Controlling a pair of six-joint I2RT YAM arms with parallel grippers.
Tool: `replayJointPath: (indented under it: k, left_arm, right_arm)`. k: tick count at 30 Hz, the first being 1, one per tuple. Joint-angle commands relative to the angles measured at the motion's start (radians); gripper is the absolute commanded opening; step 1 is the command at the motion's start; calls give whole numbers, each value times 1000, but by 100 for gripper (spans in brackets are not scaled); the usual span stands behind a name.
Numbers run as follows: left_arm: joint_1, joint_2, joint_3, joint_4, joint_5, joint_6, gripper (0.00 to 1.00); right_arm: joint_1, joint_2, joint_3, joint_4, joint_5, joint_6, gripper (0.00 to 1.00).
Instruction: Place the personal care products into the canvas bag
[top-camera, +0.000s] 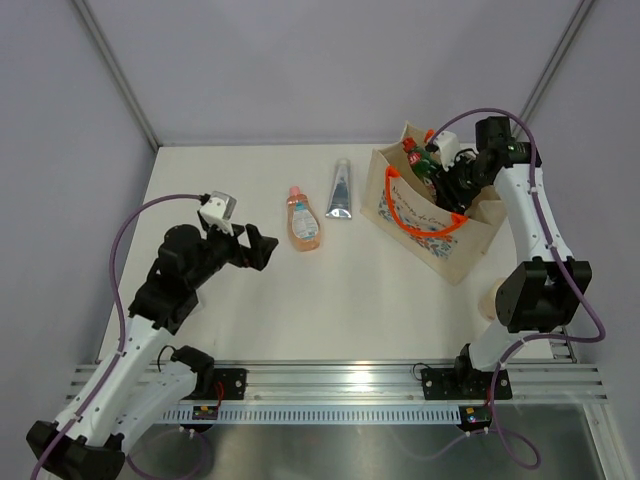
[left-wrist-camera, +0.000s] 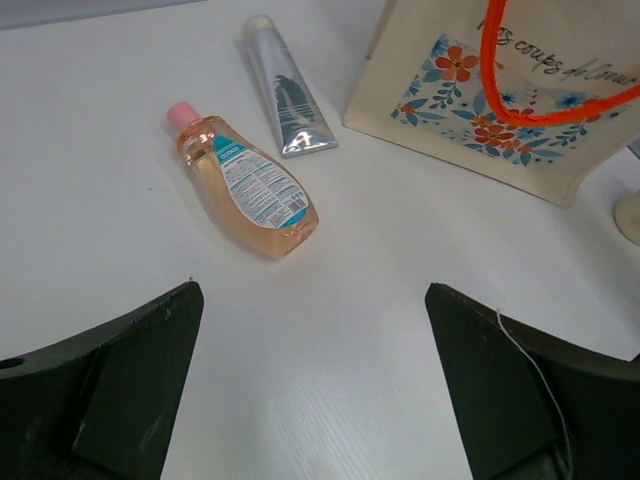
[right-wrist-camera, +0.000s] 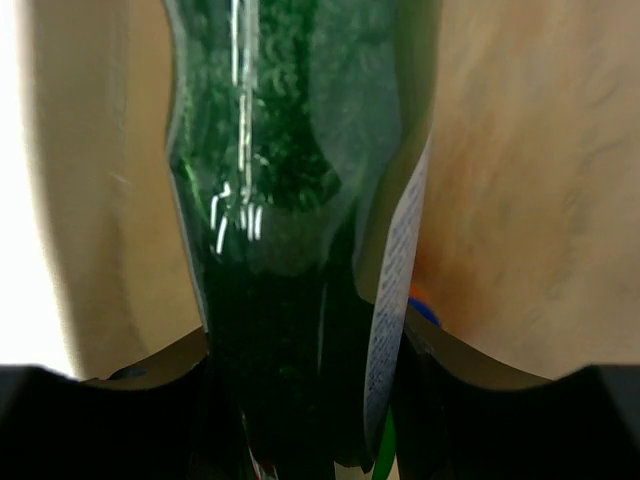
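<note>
The peach-pink bottle lies crooked below and outward of my left gripper, so I will next go outward, turn to match it and lower onto its part by the cap.
The canvas bag stands at the far right, with orange handles and a flower print, and also shows in the left wrist view. My right gripper is down inside the bag, letting go of a green bottle that fills its view between the fingers. Green and red bottle parts show in the bag's mouth. A peach-pink bottle and a silver tube lie flat on the table left of the bag. My left gripper is open and empty, just left of the pink bottle.
The white table is closed in by grey walls at the back and sides. A metal rail runs along the near edge. A small cream round object sits behind the right arm, near the bag's near corner.
</note>
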Motion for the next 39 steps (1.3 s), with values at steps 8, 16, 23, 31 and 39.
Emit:
replayJointPath:
  k: [8, 16, 23, 31, 39]
  left_arm:
    - [0, 135, 39, 31, -79, -248, 99]
    - [-5, 411, 122, 110, -71, -468, 99]
    - [-48, 750, 363, -1, -159, -492, 99]
    - [-92, 1080, 682, -269, -412, -511, 99]
    - [-109, 1280, 868, -386, -519, -411, 99]
  right_arm:
    - [6, 33, 46, -199, 155, -191, 4]
    - [6, 171, 66, -177, 279, -123, 34]
    - [6, 133, 126, -163, 244, -74, 85]
    - [6, -41, 312, -86, 196, 106, 99]
    - [6, -296, 131, 32, -287, 217, 99]
